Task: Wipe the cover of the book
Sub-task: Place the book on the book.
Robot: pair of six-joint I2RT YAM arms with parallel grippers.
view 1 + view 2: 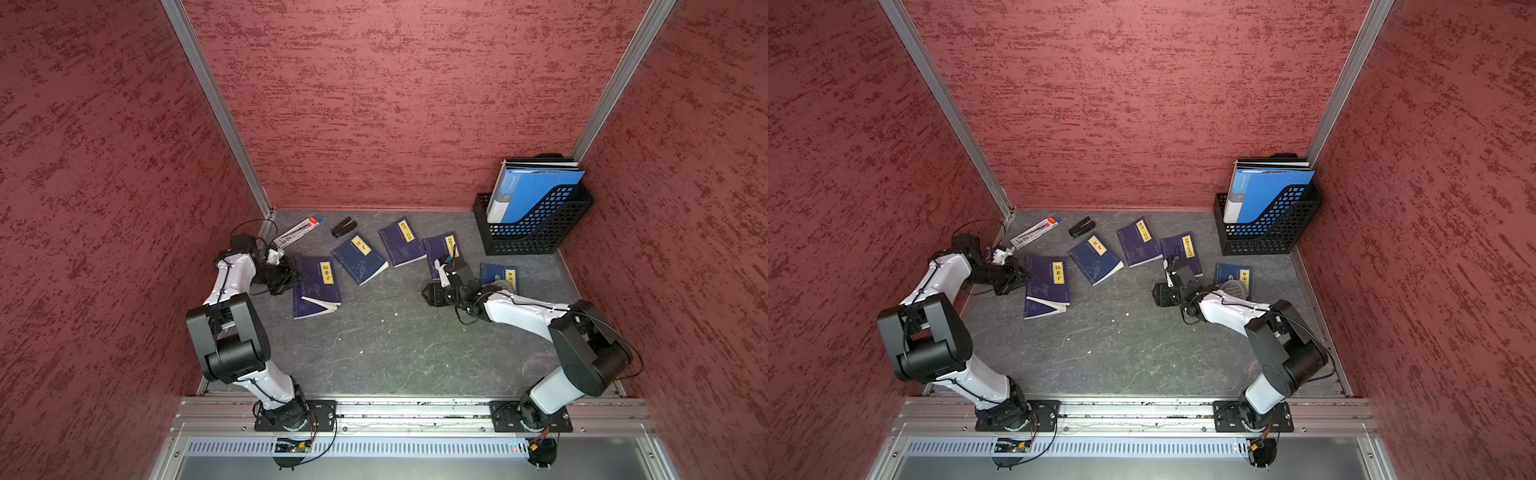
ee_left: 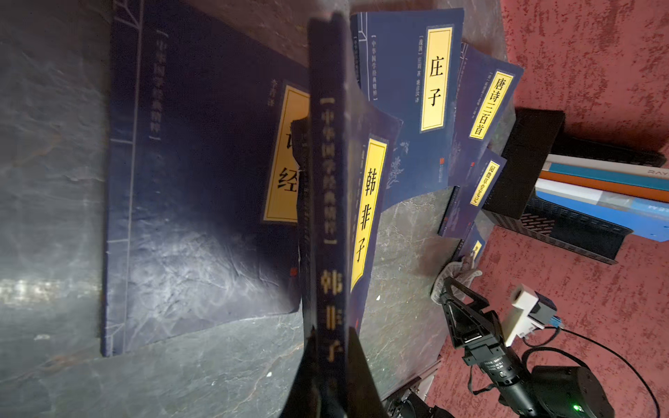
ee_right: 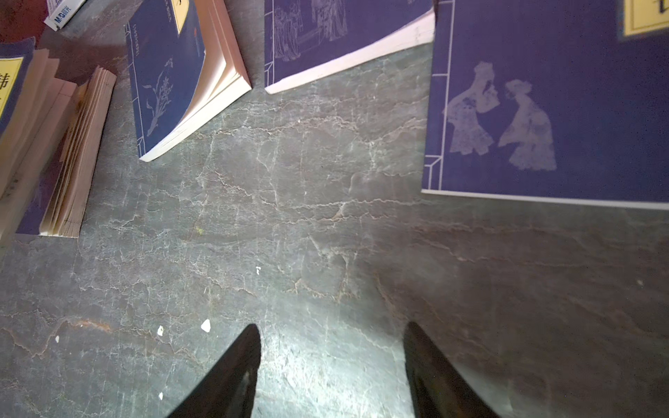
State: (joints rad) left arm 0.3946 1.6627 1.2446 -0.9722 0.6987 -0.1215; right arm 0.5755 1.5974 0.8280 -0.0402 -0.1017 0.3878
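The spine hangs clear above the lower book. My left gripper will go down to that book's stitched edge and release the spine there.
A dark blue book with a yellow title label is held tilted at the left above another blue book. My left gripper is shut on its spine edge. In the left wrist view the spine runs up between the closed fingers of the left gripper, and the cover tilts off the lower book. My right gripper stands open over bare table with nothing between the fingertips of the right gripper. A grey cloth lies on the rightmost book, behind the right arm.
Three more blue books fan across the back of the table. A pen box and a black stapler lie at the back left. A black file holder with blue folders stands at the back right.
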